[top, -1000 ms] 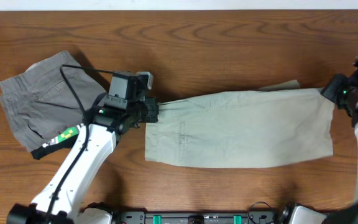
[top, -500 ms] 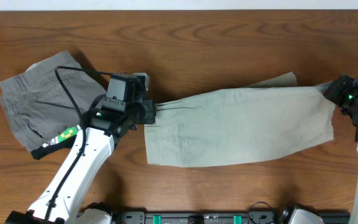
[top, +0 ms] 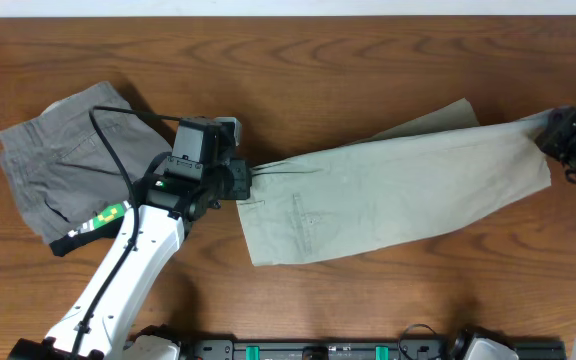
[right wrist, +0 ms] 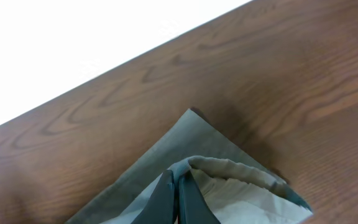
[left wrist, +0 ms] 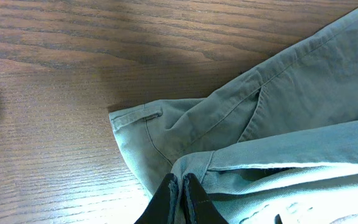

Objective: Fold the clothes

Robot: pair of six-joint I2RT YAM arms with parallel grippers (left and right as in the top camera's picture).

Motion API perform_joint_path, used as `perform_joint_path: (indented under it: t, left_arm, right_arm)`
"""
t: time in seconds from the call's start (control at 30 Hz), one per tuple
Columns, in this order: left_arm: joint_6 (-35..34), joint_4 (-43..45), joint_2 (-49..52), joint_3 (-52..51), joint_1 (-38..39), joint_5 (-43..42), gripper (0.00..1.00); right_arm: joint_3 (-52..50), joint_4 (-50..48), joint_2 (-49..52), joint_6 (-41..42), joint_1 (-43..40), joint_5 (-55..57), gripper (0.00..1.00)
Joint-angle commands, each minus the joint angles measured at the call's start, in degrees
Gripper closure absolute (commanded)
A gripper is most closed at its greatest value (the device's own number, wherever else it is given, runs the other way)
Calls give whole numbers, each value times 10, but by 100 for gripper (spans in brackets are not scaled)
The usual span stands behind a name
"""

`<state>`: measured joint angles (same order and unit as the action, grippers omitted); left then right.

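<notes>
My right gripper will next move down to the left in the overhead view and let go of the cloth, since the under layer's far corner (top: 462,106) (right wrist: 191,119) lies below it on that side.
The pale khaki-green clothes (top: 398,195) lie stretched across the table, slanting up to the right. My left gripper (top: 244,180) is shut on their left end; the left wrist view shows the black fingers (left wrist: 179,185) pinching a fold of the cloth (left wrist: 278,124). My right gripper (top: 553,128) is shut on their right upper corner, held a little off the table. In the right wrist view the fingers (right wrist: 176,180) pinch the cloth edge (right wrist: 229,168), with pale lining showing inside.
A darker grey pair of shorts (top: 68,165) with a black waistband lies folded at the left, behind my left arm. A black cable runs over it. The table's far edge (top: 288,12) meets a white wall.
My right gripper has moved up and to the right with its corner, swinging the clothes' right end toward the far side. The left gripper has stayed almost in place.
</notes>
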<state>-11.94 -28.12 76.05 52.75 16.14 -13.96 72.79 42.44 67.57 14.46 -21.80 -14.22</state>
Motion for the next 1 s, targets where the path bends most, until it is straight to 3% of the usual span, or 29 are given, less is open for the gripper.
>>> perform_joint_path:
  t: [0.0, 0.67, 0.97]
  left_arm:
    - [5, -1, -5, 0, -3, 16, 94]
    - [5, -1, -3, -3, -3, 17, 94]
    - [5, 13, 25, -14, -3, 73, 94]
  right_arm:
    - [10, -1, 22, 0, -2, 13, 99]
    - [10, -106, 217, -14, 62, 7, 99]
    - [10, -162, 309, -14, 86, 24, 99]
